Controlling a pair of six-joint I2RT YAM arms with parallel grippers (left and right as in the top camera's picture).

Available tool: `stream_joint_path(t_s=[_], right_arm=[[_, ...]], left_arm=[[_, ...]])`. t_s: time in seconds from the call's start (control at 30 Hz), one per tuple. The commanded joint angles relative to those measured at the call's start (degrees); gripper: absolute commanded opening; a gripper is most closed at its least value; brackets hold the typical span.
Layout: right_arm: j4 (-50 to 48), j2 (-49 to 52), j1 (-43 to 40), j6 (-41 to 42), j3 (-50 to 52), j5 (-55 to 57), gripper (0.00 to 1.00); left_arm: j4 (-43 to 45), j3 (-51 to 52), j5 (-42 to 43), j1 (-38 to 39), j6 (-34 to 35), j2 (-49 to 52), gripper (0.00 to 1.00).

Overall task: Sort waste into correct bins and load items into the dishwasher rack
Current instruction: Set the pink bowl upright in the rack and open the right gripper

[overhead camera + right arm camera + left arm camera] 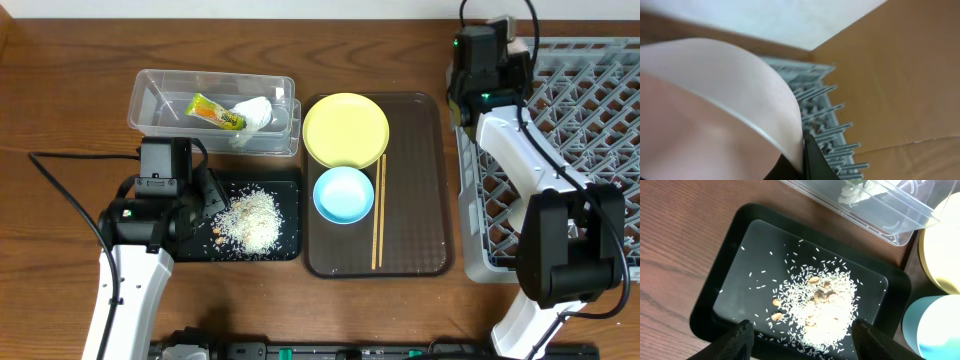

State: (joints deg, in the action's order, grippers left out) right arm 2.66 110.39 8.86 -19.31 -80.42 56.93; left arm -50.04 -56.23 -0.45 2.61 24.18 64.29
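My right gripper still has the bowl hanging above the pegs. It needs to move farther over the rack next, back toward its far corner on the brown tray's side and down.
My left gripper (802,327) hangs open over the near end of the black tray (715,280), just above a heap of rice (822,305) with brown bits. The clear tub (150,100) behind it holds the snack wrapper (215,112) and a crumpled napkin (255,112). My right gripper (802,150) is shut on the rim of a white bowl (715,100), which it holds over the far left corner of the grey dishwasher rack (580,130). A yellow plate (345,125), a light-blue bowl (343,195) and two chopsticks (379,210) lie on the brown tray (420,180).
The brown tray sits between the black tray and the rack. The right arm's white links (520,150) reach along the rack's left side. A black cable (70,190) curls over the wooden table at the left. Rack pegs (825,110) stand right behind the bowl.
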Motion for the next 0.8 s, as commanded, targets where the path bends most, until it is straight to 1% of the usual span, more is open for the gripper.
stream_joint_path(t_s=[0.0, 0.1, 0.27, 0.47, 0.77], right_arm=[[-3.5, -0.79, -2.16, -5.01, 0.17, 4.57, 0.01], [-5.99, -0.76, -3.58, -4.98, 0.17, 4.52, 0.01], [-6.97, -0.39, -4.96, -4.31, 0.2, 4.07, 0.01], [-7.04, 1.33, -4.94, -0.96, 0.2, 4.09, 0.01], [-7.48, 5.2, -2.93, -0.81, 0.2, 4.11, 0.01]], left_arm=[[-0.07, -0.26, -1.27, -0.24, 0.35, 0.07, 0.66], [-0.07, -0.26, -1.27, -0.24, 0.35, 0.07, 0.66], [-0.04, -0.26, -1.07, -0.24, 0.37, 0.07, 0.66], [-0.11, -0.26, -1.07, -0.24, 0.35, 0.07, 0.66], [-0.28, -0.26, -0.02, -0.24, 0.35, 0.07, 0.66]])
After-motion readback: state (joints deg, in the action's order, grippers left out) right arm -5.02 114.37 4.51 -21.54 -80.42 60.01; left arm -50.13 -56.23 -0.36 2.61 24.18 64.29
